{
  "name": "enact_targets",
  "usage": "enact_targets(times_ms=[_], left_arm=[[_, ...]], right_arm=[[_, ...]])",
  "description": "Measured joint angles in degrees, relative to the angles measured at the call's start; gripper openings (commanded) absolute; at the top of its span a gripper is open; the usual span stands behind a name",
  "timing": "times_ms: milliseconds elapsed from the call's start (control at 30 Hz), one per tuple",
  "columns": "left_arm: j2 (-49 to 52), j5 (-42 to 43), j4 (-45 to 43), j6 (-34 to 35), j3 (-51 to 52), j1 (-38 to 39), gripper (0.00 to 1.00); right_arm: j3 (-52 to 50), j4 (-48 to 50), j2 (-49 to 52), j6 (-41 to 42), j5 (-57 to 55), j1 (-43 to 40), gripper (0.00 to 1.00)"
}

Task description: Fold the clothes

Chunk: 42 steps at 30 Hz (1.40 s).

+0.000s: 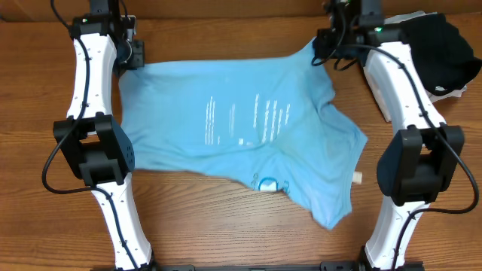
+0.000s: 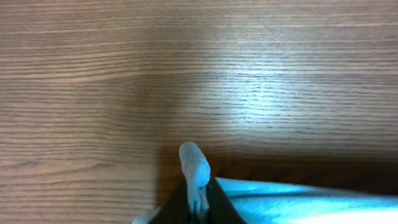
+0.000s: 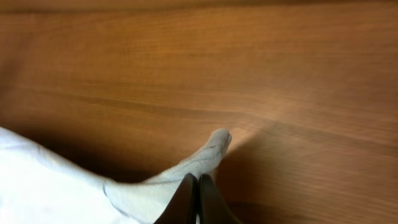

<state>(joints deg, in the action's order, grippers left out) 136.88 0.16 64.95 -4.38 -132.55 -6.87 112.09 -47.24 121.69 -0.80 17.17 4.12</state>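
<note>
Both of the robot's grippers are holding the shirt's far edge, so the left gripper needs to move back and down over the shirt's spread body (image 1: 160, 137) next and let go of the bunched corner there.
The clothes (image 1: 241, 128), a light sky-blue T-shirt with faint white print, lie spread and rumpled across the wooden table. My left gripper (image 1: 134, 54) is at the shirt's far left corner. In the left wrist view the left gripper (image 2: 199, 190) is shut on a bunched corner of the clothes (image 2: 194, 163), which pokes up between its dark fingers. My right gripper (image 1: 325, 51) is at the far right corner. The right wrist view shows the right gripper (image 3: 198, 183) shut on the clothes (image 3: 205, 155), with a pale cloth tip sticking out past the fingertips.
A black folded garment (image 1: 444, 45) lies on a white one (image 1: 446, 91) at the far right corner of the table. A small white object (image 1: 358, 178) lies beside the shirt's right hem. Bare wood (image 1: 226, 226) runs along the table's near side.
</note>
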Motion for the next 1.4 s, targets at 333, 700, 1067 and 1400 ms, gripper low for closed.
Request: enact_targets(times_ms=[333,700,1067,1400], left_arm=[[0.0,0.0,5.5,-0.3,-2.0,0.0,0.15],[0.0,-2.5,21.0,-1.6,-2.1,0.0,0.04],[0.0,-2.8,31.7,-0.2,-2.1,-1.4,0.04],[0.0,-3.8,27.0,-0.4,8.6,-1.4,0.28]], right_arm=[[1.7,-19.0,0.0,-1.5,-0.2,-0.3,0.04],[1.8,-40.1,0.0,4.0,-3.8,-0.7,0.04],[-3.6,-41.0,-7.8,11.4,-7.8,-0.7,0.04],[-27.9,-32.8,-14.5,16.5,-8.6,-0.6,0.17]])
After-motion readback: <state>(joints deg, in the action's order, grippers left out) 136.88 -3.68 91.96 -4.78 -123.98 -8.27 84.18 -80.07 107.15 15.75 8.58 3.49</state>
